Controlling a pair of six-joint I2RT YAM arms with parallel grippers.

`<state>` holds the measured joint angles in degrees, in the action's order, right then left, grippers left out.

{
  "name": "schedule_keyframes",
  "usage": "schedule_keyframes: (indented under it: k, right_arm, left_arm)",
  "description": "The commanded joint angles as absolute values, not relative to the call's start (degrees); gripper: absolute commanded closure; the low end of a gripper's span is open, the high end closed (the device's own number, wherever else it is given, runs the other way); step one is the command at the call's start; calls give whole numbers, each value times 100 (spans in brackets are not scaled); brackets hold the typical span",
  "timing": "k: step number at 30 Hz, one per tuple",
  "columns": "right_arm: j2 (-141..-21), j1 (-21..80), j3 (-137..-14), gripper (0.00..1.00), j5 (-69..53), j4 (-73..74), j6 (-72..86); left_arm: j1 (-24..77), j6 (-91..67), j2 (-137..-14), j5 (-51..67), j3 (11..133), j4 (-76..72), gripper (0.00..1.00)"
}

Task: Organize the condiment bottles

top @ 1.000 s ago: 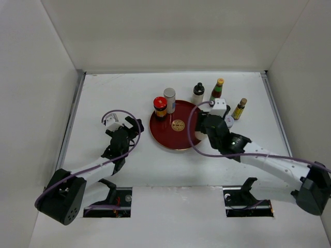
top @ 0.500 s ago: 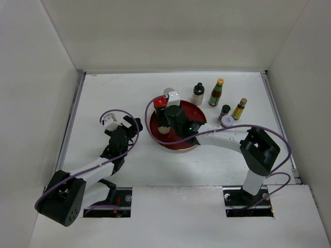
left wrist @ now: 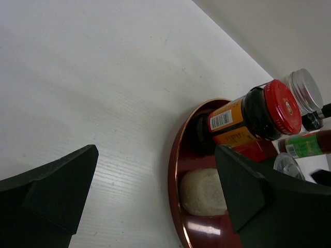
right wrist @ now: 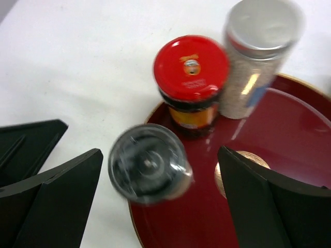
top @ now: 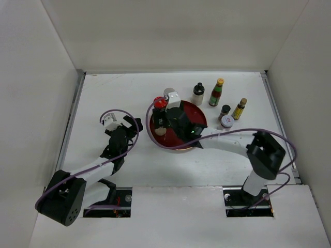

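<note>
I need to lift my right gripper across the tray point(top: 200, 112) next and lower it around the grey-lidded jar point(top: 227, 122), which is to its right in the top view and still off the tray.
A round dark-red tray point(top: 200, 112) holds a red-capped jar point(top: 160, 103) and a silver-capped shaker point(top: 168, 93) at its far left. My right gripper point(top: 162, 124) is over the tray's left edge. In the right wrist view its jaws point(right wrist: 160, 155) stand wide open around a small shaker with a clear grey lid point(right wrist: 147, 163), which stands on the tray point(right wrist: 289, 134) near the rim. The red-capped jar point(right wrist: 191, 67) and the silver-capped shaker point(right wrist: 264, 26) are just beyond it. My left gripper point(top: 132, 127) is open and empty above the table left of the tray.
Right of the tray stand a black-capped white bottle point(top: 198, 93), a yellow-capped red bottle point(top: 216, 92), a small dark jar point(top: 224, 110), a gold-capped yellow bottle point(top: 239, 108) and a grey-lidded jar point(top: 226, 121). The left wrist view shows the tray rim point(left wrist: 173, 170) close by.
My right arm swung left from the tray's right edge across the tray to its left edge. The left arm has not moved.
</note>
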<state>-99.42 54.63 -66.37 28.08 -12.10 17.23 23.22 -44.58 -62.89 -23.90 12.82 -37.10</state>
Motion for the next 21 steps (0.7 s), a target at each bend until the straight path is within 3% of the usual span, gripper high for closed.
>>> schedule_keyframes:
  k: [1, 6, 10, 15, 21]
  right_arm:
    - [-8581, 5384, -6067, 0, 3172, -1644, 1626]
    - [-7043, 4410, -4599, 0, 4145, -1355, 1880]
    - [-6566, 3372, -4237, 0, 4860, -151, 2293]
    - [-6670, 2545, -4034, 0, 4185, 26, 2461]
    - [-7426, 2228, -4175, 0, 3736, 9, 2522]
  left_arm:
    - [2246, -4535, -6249, -2329, 1239, -3990, 0]
    - [2263, -4570, -6345, -2303, 1257, -4043, 0]
    - [2263, -4614, -6311, -2224, 1248, -4052, 0]
    - [2237, -4641, -6398, -2206, 1274, -4052, 0]
    - [2219, -4649, -6416, -2162, 1274, -4052, 0]
